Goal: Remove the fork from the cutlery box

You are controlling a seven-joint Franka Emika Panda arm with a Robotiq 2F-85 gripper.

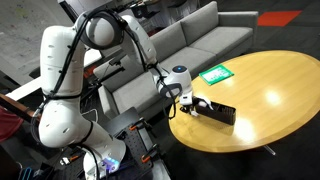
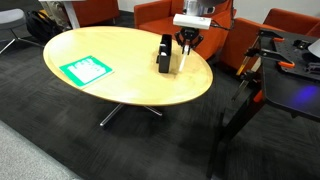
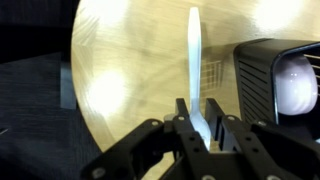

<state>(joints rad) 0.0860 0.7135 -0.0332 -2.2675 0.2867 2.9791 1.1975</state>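
I need to lower the fork in my gripper down beside the black cutlery box onto the bare tabletop next and let go of it, because it already hangs clear of the box.
My gripper is shut on a white plastic fork, which sticks out straight from between the fingers over the round wooden table. The cutlery box, small, black and oblong, lies just to the right of the fork in the wrist view, apart from it. In both exterior views the gripper hangs over the table edge beside the black box. The fork shows as a pale sliver below the fingers.
A flat green-and-white packet lies on the table away from the box. A grey sofa and orange chairs stand beyond the table. A black stand is close to the table edge.
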